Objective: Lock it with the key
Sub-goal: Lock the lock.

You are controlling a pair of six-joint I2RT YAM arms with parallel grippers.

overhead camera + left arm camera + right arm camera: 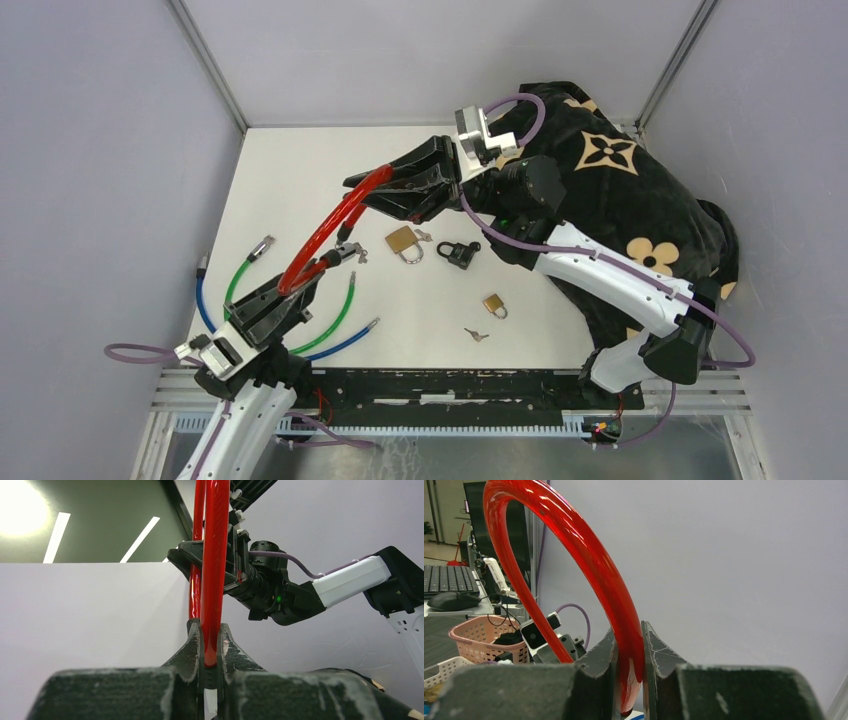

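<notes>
The other end of the cable lies to the right in the top view, so I should move my left gripper that way and tilt it down beside the brass padlock to release.
A red cable lock [318,226] arches in the air between my two grippers. My left gripper [298,287] is shut on its lower end, and in the left wrist view the red cable [214,580] rises straight up from the gripper [210,631]. My right gripper [378,190] is shut on the upper end; in the right wrist view the cable [589,565] loops up and left from the gripper [629,636]. A brass padlock [403,241], a black padlock [458,252] and a small brass padlock [494,305] lie on the white table. A small key [476,335] lies near the front. A metal end piece with keys [350,253] hangs by the cable's lower end.
A green cable [335,315] and a blue cable [203,300] lie at the table's left front, near my left arm. A black cloth with tan flower marks [620,180] covers the back right under my right arm. Grey walls enclose the table [300,170].
</notes>
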